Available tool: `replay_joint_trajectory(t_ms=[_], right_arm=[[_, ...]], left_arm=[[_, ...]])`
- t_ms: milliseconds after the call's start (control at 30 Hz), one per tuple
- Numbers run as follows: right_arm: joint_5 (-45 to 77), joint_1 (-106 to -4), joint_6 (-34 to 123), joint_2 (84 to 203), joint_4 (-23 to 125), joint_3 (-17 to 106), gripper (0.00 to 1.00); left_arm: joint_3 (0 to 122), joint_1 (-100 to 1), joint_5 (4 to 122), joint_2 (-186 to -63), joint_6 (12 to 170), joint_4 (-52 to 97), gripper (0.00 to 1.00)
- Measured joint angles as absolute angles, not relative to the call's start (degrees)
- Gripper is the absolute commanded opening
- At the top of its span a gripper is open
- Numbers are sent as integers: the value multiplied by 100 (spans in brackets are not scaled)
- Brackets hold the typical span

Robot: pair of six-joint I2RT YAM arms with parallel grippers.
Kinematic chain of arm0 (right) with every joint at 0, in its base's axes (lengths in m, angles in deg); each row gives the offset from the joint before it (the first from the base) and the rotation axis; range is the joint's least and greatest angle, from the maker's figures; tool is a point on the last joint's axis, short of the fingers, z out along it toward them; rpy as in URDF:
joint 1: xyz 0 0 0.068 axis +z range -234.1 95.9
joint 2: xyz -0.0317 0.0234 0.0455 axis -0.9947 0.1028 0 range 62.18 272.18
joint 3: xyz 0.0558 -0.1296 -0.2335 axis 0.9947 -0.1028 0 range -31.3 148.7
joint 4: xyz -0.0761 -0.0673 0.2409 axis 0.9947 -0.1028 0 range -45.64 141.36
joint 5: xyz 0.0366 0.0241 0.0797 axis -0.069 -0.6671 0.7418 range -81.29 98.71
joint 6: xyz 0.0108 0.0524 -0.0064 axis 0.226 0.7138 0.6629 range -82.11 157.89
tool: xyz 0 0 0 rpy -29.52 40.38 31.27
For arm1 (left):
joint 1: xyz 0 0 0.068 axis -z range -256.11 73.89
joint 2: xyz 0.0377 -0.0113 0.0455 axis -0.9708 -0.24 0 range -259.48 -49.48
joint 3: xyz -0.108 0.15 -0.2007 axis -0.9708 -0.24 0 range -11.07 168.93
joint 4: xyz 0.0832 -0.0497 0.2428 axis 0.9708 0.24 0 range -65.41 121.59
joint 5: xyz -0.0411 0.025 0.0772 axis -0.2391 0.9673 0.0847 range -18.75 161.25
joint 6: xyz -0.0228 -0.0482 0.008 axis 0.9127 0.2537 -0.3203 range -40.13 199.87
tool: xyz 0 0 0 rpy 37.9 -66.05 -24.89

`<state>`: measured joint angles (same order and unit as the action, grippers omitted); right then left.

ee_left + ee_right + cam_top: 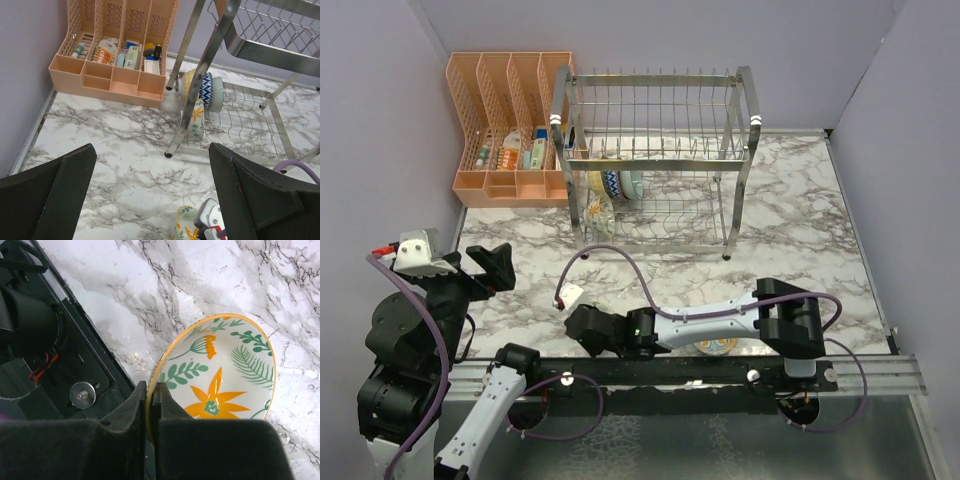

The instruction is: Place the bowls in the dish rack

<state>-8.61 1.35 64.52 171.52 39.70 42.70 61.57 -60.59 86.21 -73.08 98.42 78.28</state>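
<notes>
The right gripper rises and moves outward next. It then tilts its bowl on edge and releases it in the dish rack's lower level (625,218) beside the other flowered bowl, where wires stand empty.
My right gripper (151,390) is shut on the yellow rim of a white bowl (220,370) painted with an orange flower and green leaves, low over the marble by the near rail. The same bowl (184,225) shows at the bottom of the left wrist view. From above, the right gripper (585,326) hides it. Another patterned bowl (716,346) lies under the right forearm. The chrome dish rack (650,80) stands at the back, with several bowls (612,186) on edge in its lower tier (206,88). My left gripper (492,264) is open and empty (150,200).
A peach plastic organizer (510,130) with small items stands left of the rack, against the left wall. A purple cable (620,255) loops over the marble table (800,230) in front of the rack. The black rail (670,372) runs along the near edge.
</notes>
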Motion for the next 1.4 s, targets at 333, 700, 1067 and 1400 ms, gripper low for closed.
replay_joint_trajectory(t_ms=[333, 700, 1067, 1400], right_arm=[[-625, 135, 6500, 16053, 4316, 3109, 1], [1032, -781, 6848, 14643, 5247, 2265, 1], [3972, -2464, 8419, 14973, 7747, 1223, 1], [4564, -3366, 9263, 15537, 8877, 1503, 1]], left_arm=[[6170, -6024, 8634, -7277, 9846, 7889, 99], [6207, -6024, 8630, -7286, 9863, 7863, 99], [6340, -6024, 8628, -7386, 9863, 7771, 99], [6351, -6024, 8628, -7447, 9861, 7762, 99]])
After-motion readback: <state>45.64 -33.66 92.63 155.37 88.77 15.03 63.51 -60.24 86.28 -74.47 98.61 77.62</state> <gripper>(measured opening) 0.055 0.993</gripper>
